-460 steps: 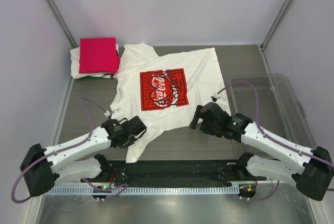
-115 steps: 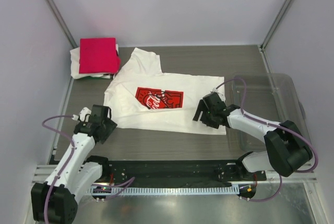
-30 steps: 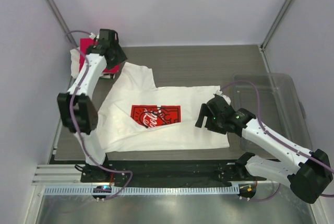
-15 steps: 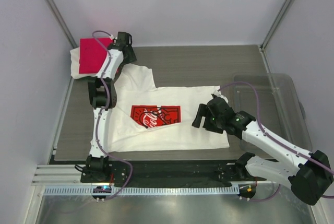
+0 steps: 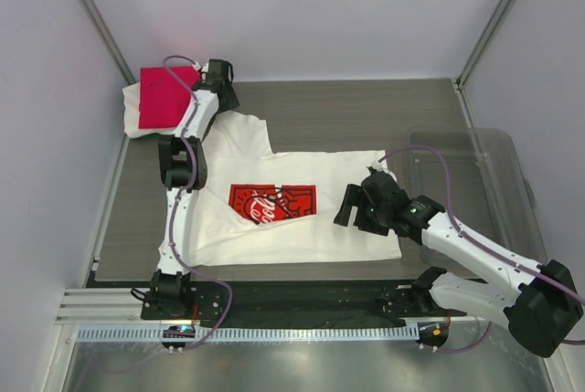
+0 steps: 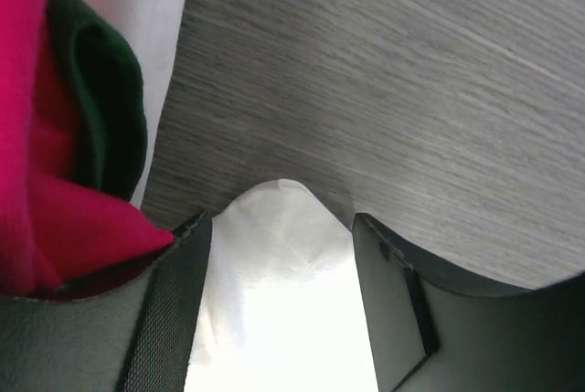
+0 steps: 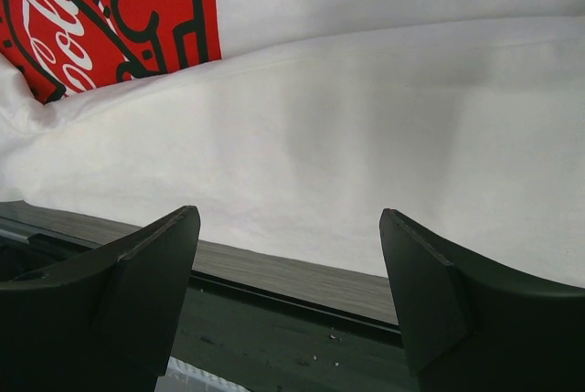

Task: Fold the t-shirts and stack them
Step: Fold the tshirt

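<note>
My right gripper moves outward and down next while my left gripper straddles the sleeve, since the shirt's far corner by the tub lies outward and below.
The white t-shirt with the red Coca-Cola print (image 5: 274, 202) lies half folded mid-table, one sleeve (image 5: 245, 125) pointing to the far left. My left gripper (image 5: 224, 92) is stretched out to that sleeve. In the left wrist view it (image 6: 281, 227) is open, and the white sleeve tip (image 6: 279, 205) shows between its fingers. The folded crimson-pink t-shirt (image 5: 169, 95) rests on another white one (image 5: 135, 122) at the back left. My right gripper (image 5: 347, 207) hovers open over the printed shirt's right part (image 7: 384, 136), near its front edge.
A clear plastic tub (image 5: 484, 182) stands at the right side of the table. Dark green cloth (image 6: 110, 109) shows under the pink shirt (image 6: 27, 136), just left of my left fingers. Grey walls close in the sides and back. A black rail (image 5: 302, 296) runs along the near edge.
My left arm has swung right, from above the pink stack to the printed shirt's far sleeve. The right gripper has barely shifted, and the shirt lies as before.
</note>
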